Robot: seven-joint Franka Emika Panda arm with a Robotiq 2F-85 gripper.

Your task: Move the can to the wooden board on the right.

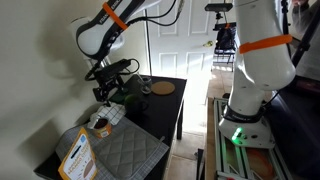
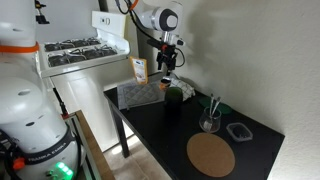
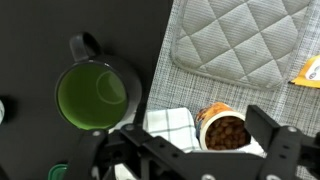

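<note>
My open fingers, still higher than the can by the green mug (image 1: 103,121) and not yet out over its rim, need to move outward, lower and close onto it next.
The can (image 3: 222,130) is a small orange-tan tin with a dark top. It stands next to a white checked cloth (image 3: 170,122) beside the grey quilted mat (image 3: 235,45), and also shows in an exterior view (image 1: 100,123). My gripper (image 3: 205,152) is open and hangs well above the can's height, not yet out over its rim, with no contact visible. It shows in both exterior views (image 1: 105,95) (image 2: 167,76). The round wooden board (image 2: 210,155) lies empty at the far end of the black table, and shows in the second exterior view too (image 1: 162,89).
A green mug (image 3: 95,95) stands close beside the can and cloth. An orange-and-white packet (image 1: 75,155) leans at the mat's edge. A glass (image 2: 208,122) and a small clear container (image 2: 238,131) stand near the wall between the mug and the board.
</note>
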